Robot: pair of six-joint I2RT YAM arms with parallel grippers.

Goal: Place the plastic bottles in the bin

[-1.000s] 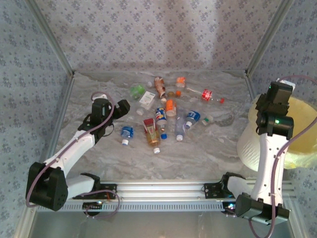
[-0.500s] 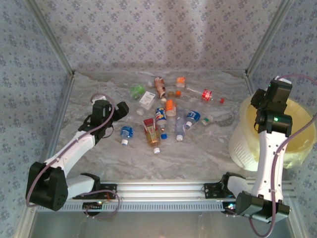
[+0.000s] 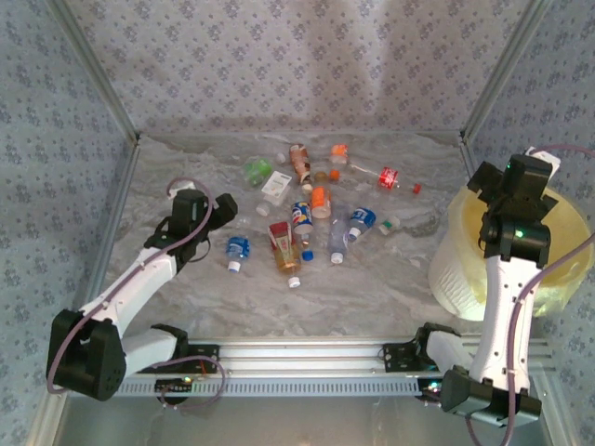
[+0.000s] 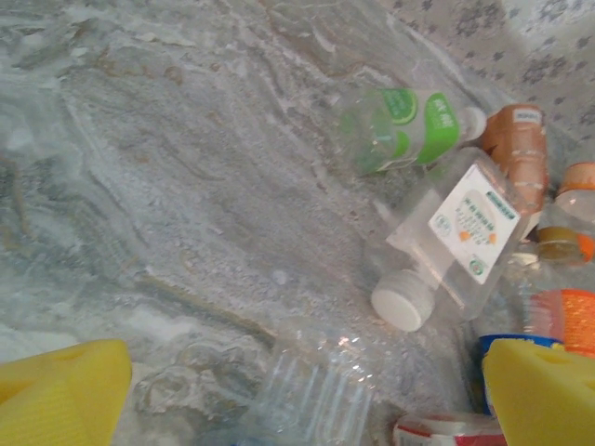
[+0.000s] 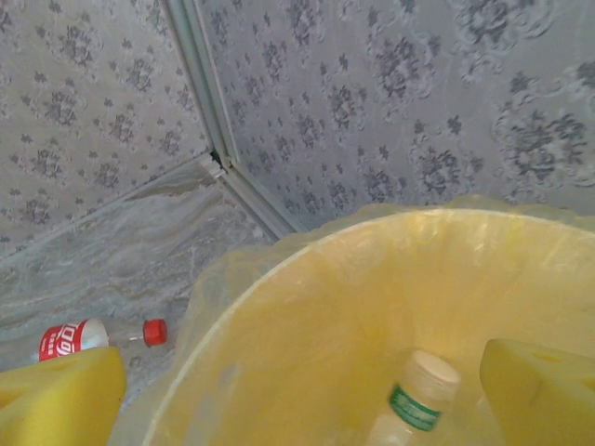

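Observation:
I need to bring my left gripper down and back onto the blue label (image 3: 238,248) next.
Several plastic bottles (image 3: 321,200) lie scattered across the middle of the marble table. My left gripper (image 3: 223,212) hovers open at their left edge. Between its yellow pads (image 4: 58,395) lies a clear ribbed bottle (image 4: 316,390); my left gripper (image 4: 302,409) is not closed on it. Beyond it are a flat white-capped bottle (image 4: 465,232) and a green-labelled one (image 4: 409,130). My right gripper (image 3: 507,181) is open over the bin (image 3: 460,269), whose yellow liner (image 5: 307,307) holds a green-banded bottle (image 5: 418,395) below my right gripper (image 5: 302,400).
A red-labelled bottle (image 5: 65,339) with a red cap (image 5: 154,330) lies on the table just left of the bin. Aluminium frame posts (image 3: 488,88) and patterned walls close in the table. The rail (image 3: 307,358) carries both arm bases.
My right gripper has opened over the bin and let go of a bottle, which now lies inside. The left gripper has edged slightly nearer, still open.

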